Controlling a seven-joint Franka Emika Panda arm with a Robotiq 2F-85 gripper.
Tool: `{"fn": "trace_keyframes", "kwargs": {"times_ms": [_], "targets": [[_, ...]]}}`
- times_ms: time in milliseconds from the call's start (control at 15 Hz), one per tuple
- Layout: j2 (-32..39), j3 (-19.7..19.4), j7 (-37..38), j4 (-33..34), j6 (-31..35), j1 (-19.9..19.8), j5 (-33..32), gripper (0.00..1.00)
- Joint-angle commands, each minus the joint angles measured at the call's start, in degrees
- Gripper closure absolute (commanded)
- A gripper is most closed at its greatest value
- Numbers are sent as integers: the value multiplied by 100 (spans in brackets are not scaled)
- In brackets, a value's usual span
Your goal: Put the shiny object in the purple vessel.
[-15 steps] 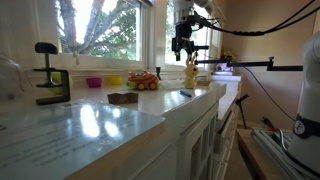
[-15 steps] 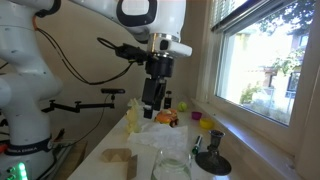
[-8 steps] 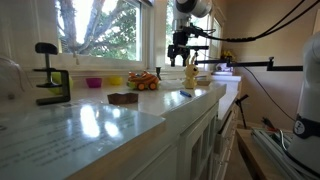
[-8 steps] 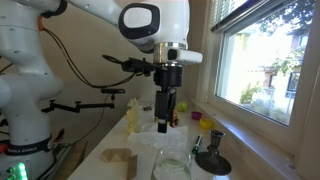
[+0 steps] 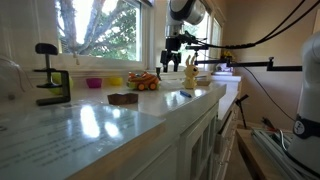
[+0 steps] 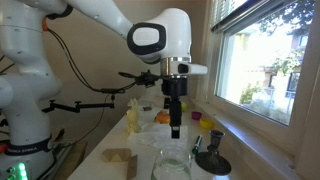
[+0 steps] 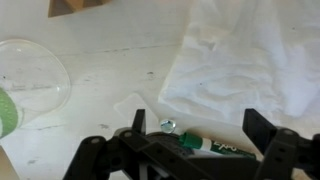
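My gripper moves down and toward the finger on the left in the wrist view next, onto the silver bead, since the bead lies nearer that finger.
The shiny object [image 7: 168,124] is a small silver bead lying on the white counter, seen in the wrist view beside the cap of a green marker [image 7: 205,146]. My gripper [image 7: 198,128] is open and empty, pointing straight down above them; the bead lies between the fingers, nearer the left one. In both exterior views the gripper [image 5: 172,62] [image 6: 175,128] hangs above the counter. The purple vessel [image 5: 94,83] is a small low bowl by the window, well apart from the gripper and next to a yellow bowl [image 5: 115,80].
A white cloth [image 7: 250,60] lies just beyond the marker. A clear glass bowl [image 7: 35,75] stands to one side. On the counter are also an orange toy [image 5: 143,81], a brown block [image 5: 123,98], a yellow figure [image 5: 190,75] and a black clamp [image 5: 48,75].
The gripper has come down and moved sideways toward the window, and now points straight down over the counter. It stays open. No object has moved.
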Motion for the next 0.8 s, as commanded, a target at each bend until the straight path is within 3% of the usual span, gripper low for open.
{"fn": "trace_keyframes", "kwargs": {"times_ms": [0, 733], "targets": [[224, 52, -96, 183, -260, 76, 146, 0], [356, -50, -339, 152, 245, -7, 143, 0]]}}
